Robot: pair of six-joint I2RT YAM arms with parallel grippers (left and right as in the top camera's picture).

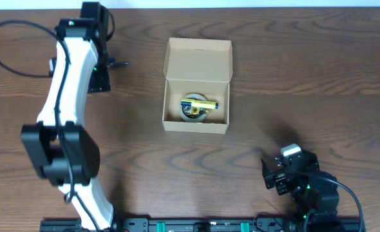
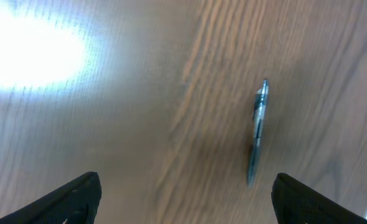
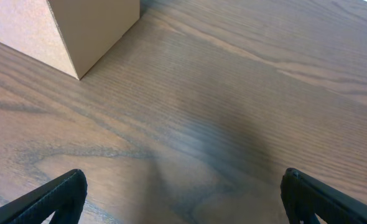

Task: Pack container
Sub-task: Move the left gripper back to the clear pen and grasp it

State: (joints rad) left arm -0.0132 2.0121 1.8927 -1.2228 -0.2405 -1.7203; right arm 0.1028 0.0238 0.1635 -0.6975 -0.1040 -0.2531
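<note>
My left gripper needs to move down next and shift to the right in its wrist view, onto the clear pen's middle [image 1: 117,64] [image 2: 257,138], because the pen is nearer one finger.
The container [image 1: 195,126] is a tan cardboard box in the middle of the table, its flap lid open toward the back. Inside lie a tape roll [image 1: 191,112] and a yellow item [image 1: 205,104] across it. A dark pen [image 1: 118,64] lies on the table at the back left; it also shows in the left wrist view [image 2: 257,132]. My left gripper [image 1: 105,68] [image 2: 186,199] is open and empty, hovering just left of the pen. My right gripper [image 1: 274,175] [image 3: 183,199] is open and empty near the front right. A box corner [image 3: 78,31] shows in the right wrist view.
The white left arm [image 1: 64,96] stretches along the table's left side. The table's back edge runs close behind the box lid and the left gripper.
</note>
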